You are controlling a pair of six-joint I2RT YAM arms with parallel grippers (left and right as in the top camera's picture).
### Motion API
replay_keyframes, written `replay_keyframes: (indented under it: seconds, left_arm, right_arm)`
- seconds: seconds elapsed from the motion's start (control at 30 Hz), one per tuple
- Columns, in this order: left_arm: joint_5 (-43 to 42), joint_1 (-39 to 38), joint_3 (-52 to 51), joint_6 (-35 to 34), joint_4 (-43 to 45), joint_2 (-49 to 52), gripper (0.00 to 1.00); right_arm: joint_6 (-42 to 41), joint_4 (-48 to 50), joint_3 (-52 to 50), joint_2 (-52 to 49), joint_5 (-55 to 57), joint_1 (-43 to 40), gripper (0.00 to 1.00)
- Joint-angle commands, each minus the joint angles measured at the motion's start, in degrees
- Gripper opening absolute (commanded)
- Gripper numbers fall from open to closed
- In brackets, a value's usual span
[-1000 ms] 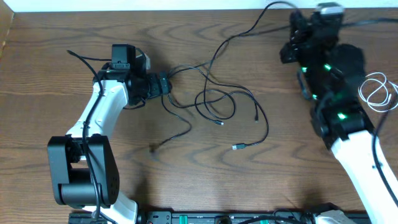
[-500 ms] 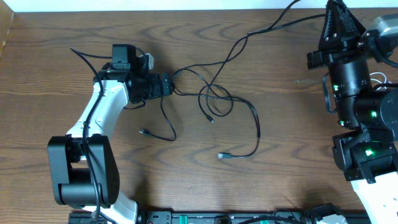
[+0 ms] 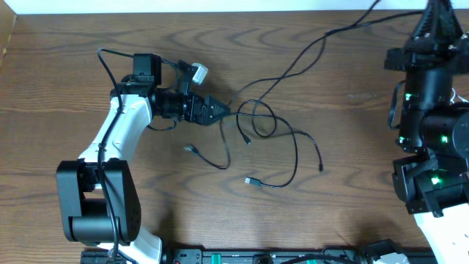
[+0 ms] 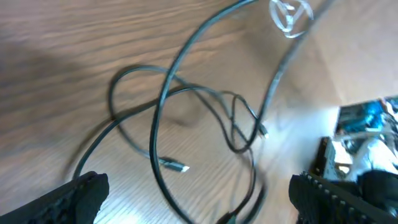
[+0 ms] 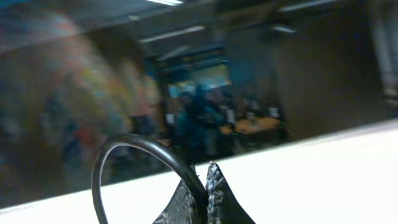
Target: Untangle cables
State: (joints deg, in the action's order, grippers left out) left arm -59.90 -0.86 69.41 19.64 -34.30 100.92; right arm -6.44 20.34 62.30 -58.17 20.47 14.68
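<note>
The robot is holding the black cable high above the table, so next its right gripper needs to tilt downward and bring the cable down to the tabletop beside the white cable to release it.
The black cable lies in loose crossed loops at the table's middle, with plug ends at the front and to the left. One strand climbs to the far right, off the top edge. My right gripper is raised high and shut on that black cable, which arcs off to its left. My left gripper stands open at the left edge of the loops. A strand of black cable runs down between its spread fingers, ungripped. The white cable shows coiled far off in the left wrist view.
The right arm fills the table's right side and covers the spot beside it. The left arm's base stands at the front left. A rail of equipment runs along the front edge. The table's far edge meets a white wall.
The right arm has swung right and up with the black cable, drawing its loops rightward and looser. The left gripper, still open, has reached right to the loops' edge.
</note>
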Motion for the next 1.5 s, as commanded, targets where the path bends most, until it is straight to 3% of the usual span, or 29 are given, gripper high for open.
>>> replay_keyframes:
  seconds: [0.0, 0.27, 0.53, 1.0, 1.47]
  left_arm:
    - [-5.2, 0.2, -0.3, 4.7, -0.2, -1.3, 0.98]
    - [-5.0, 0.2, -0.3, 4.7, -0.2, -1.3, 0.98]
    - [-2.2, 0.2, -0.3, 4.5, -0.2, -1.3, 0.98]
    - [-2.2, 0.2, -0.3, 4.5, -0.2, -1.3, 0.98]
    - [-1.5, 0.2, -0.3, 4.0, -0.2, -1.3, 0.98]
  right_arm:
    - [2.2, -2.7, 0.6, 1.4, 7.9, -0.1, 0.01]
    - [2.3, -16.8, 0.6, 0.6, 21.1, -0.1, 0.01]
    - [1.6, -35.8, 0.6, -1.4, 21.3, -0.1, 0.01]
    - [-21.6, -66.7, 0.6, -6.4, 24.4, -3.8, 0.01]
    - [-23.3, -70.5, 0.6, -17.8, 13.7, -15.6, 0.01]
